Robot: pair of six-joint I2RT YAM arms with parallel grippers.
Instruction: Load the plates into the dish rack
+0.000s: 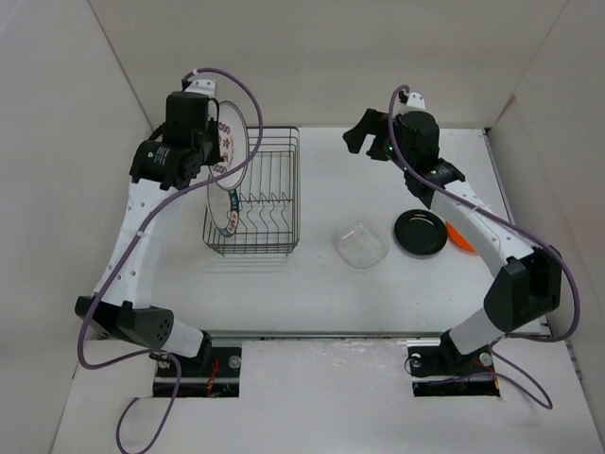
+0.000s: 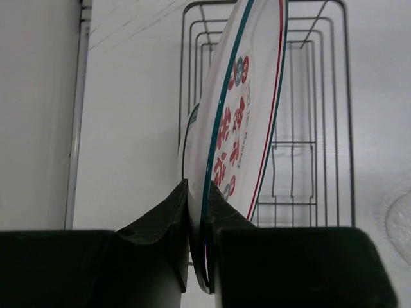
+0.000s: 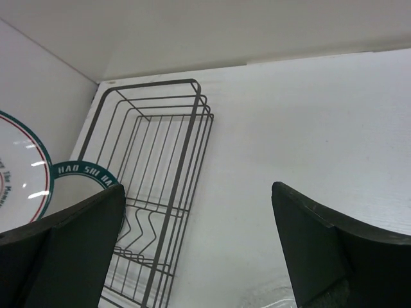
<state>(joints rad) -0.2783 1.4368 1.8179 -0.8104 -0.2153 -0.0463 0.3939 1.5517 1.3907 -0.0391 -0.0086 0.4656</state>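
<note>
The rack's wires beside the standing teal-rimmed plate are empty, so the left gripper should move toward them and lower the red-marked plate into the rack (image 1: 276, 189).
My left gripper (image 1: 210, 134) is shut on the rim of a white plate with red marks (image 1: 231, 140), held on edge above the left end of the dark wire dish rack (image 1: 276, 189). In the left wrist view, the fingers (image 2: 221, 212) pinch that plate (image 2: 247, 96) at its lower rim. A white plate with a dark teal lettered rim (image 1: 223, 203) stands in the rack's left end. On the table lie a clear plate (image 1: 362, 246), a black plate (image 1: 421, 232) and an orange plate (image 1: 461, 239), which is partly under the right arm. My right gripper (image 1: 365, 132) hangs open and empty right of the rack.
White walls close in the table at the left, back and right. The right wrist view shows the rack (image 3: 168, 160) with its prongs, both white plates at the left edge, and the right gripper (image 3: 199, 196) with wide jaws over bare table.
</note>
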